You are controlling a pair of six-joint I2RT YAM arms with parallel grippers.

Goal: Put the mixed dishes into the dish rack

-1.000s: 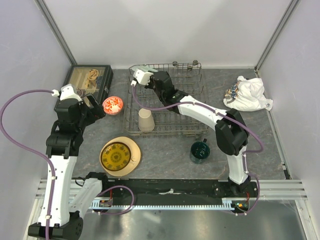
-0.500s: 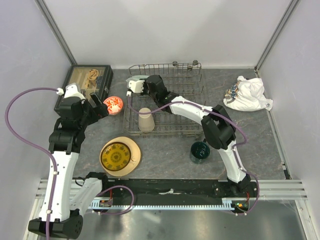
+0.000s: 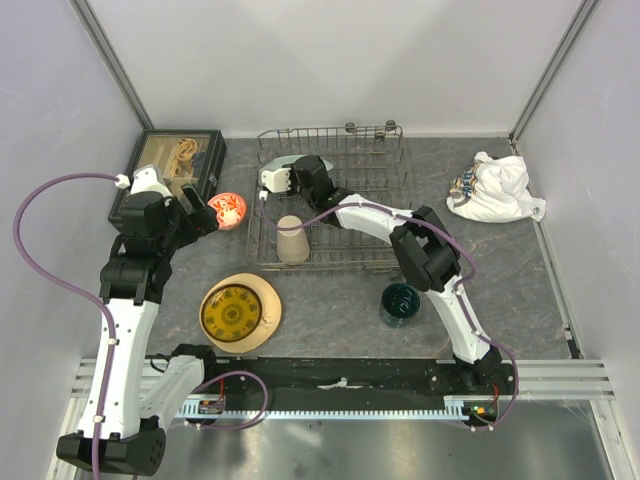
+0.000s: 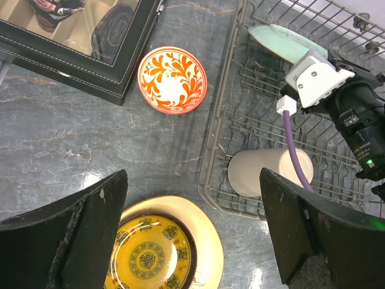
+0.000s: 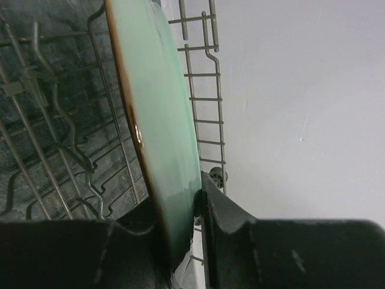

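Note:
The right gripper eases outward and down next, then releases the plate, since the dish rack's back rails lie outward of the gripper and the plate is still short of them.
The grey wire dish rack stands at the back middle. My right gripper is shut on the pale green plate, held on edge in the rack's back left corner. The right wrist view shows the plate between my fingers. A beige cup stands upside down in the rack's front left. The red-orange bowl sits left of the rack. The yellow plate rests on the tan plate. The dark green mug stands in front of the rack. My left gripper is open, above the table near the bowl.
A dark glass-topped display box stands at the back left, close to the bowl. A white cloth bundle lies at the back right. Grey walls close in the table on three sides.
My right arm has swung the green plate left and down into the rack's back left corner. My left arm has shifted slightly right, toward the bowl.

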